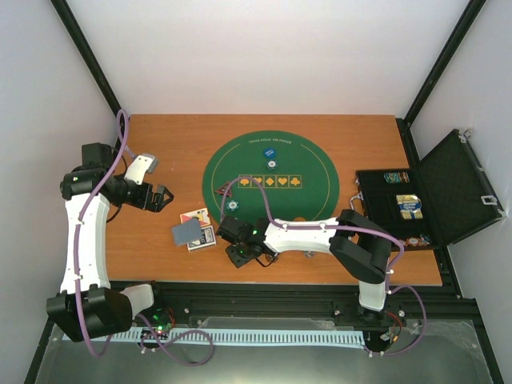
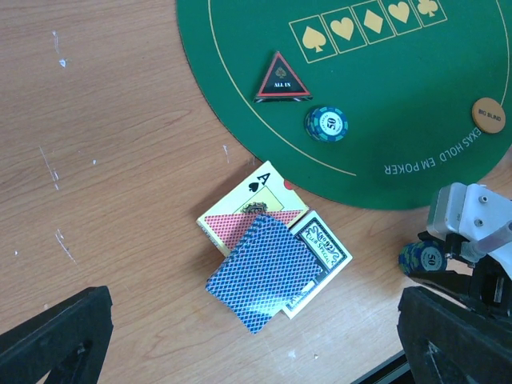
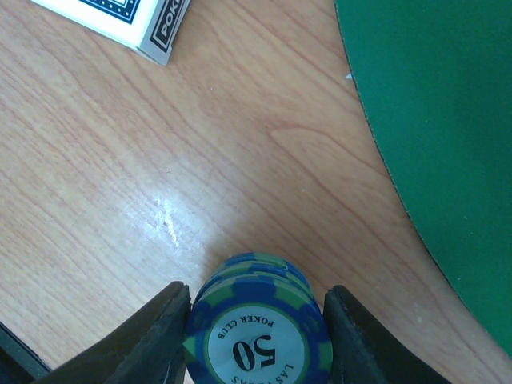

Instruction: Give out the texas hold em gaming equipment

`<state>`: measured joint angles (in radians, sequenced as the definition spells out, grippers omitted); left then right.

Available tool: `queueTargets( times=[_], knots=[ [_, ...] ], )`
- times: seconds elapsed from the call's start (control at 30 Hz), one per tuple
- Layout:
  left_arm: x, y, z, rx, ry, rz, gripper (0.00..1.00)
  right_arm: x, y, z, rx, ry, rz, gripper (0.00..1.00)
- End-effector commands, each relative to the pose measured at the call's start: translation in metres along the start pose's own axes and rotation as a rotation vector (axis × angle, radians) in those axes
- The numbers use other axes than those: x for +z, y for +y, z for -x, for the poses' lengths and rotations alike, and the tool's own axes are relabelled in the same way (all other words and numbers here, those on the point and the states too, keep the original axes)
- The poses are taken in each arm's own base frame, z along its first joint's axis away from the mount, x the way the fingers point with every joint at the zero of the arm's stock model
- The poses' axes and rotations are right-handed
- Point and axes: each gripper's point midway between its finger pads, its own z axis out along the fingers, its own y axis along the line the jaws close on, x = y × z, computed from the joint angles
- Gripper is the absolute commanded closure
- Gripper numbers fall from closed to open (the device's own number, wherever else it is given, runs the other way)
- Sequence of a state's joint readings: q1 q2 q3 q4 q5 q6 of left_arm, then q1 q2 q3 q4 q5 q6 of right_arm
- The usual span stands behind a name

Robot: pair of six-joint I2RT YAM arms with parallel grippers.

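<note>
The bare mat beside the orange disc is clear for releasing the chips. I will move my right gripper outward and to the right in the top view, onto that bare mat.
A squared stack of blue-backed playing cards (image 2: 268,272) lies on two card boxes (image 2: 252,210) on the wood, left of the mat; the stack also shows in the top view (image 1: 186,232). My left gripper (image 2: 256,352) is wide open and empty, above and to the left of the cards (image 1: 164,198). My right gripper (image 3: 258,320) is shut on a small stack of blue-green "50" poker chips (image 3: 258,348), low over the wood just off the mat's near-left edge (image 1: 239,256). A black-red triangular marker (image 2: 282,78), another 50 chip (image 2: 326,124) and an orange disc (image 2: 489,115) lie on the mat. A blue disc (image 1: 272,150) lies at the far side.
The big round green mat (image 1: 312,172) covers the table's middle. A black hard case (image 1: 448,184) stands open at the right edge with more chips and cards inside. The table's front edge and black rail run close behind my right gripper.
</note>
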<state>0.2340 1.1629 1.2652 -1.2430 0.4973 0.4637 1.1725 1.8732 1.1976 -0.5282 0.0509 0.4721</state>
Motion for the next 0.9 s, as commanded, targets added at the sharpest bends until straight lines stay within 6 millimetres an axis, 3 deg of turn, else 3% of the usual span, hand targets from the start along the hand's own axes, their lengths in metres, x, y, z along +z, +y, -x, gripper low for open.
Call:
queueTargets(
  times=[0.0,0.27,0.43,0.5,0.73,0.87],
  knots=[
    [-0.006,-0.003,-0.002,-0.001,-0.005,0.002,0.0,-0.016,0.007,0.014,-0.009,-0.047,0.002,0.61],
    [-0.007,-0.004,0.0,0.0,-0.01,-0.003,0.0,-0.041,0.008,0.029,-0.02,-0.091,-0.012,0.69],
    [-0.007,-0.005,-0.001,0.002,-0.009,-0.002,0.0,-0.055,-0.005,0.035,-0.014,-0.109,-0.046,0.69],
    [-0.008,-0.005,-0.001,0.002,-0.008,-0.003,0.0,-0.058,-0.02,0.034,0.009,-0.108,-0.065,0.69],
    [-0.01,-0.006,-0.001,0.009,-0.011,0.001,0.0,-0.062,-0.105,0.03,0.151,-0.107,-0.14,0.7],
    [-0.011,-0.006,-0.001,0.013,-0.011,0.007,0.0,-0.061,-0.143,0.025,0.21,-0.099,-0.168,0.7]
  ],
)
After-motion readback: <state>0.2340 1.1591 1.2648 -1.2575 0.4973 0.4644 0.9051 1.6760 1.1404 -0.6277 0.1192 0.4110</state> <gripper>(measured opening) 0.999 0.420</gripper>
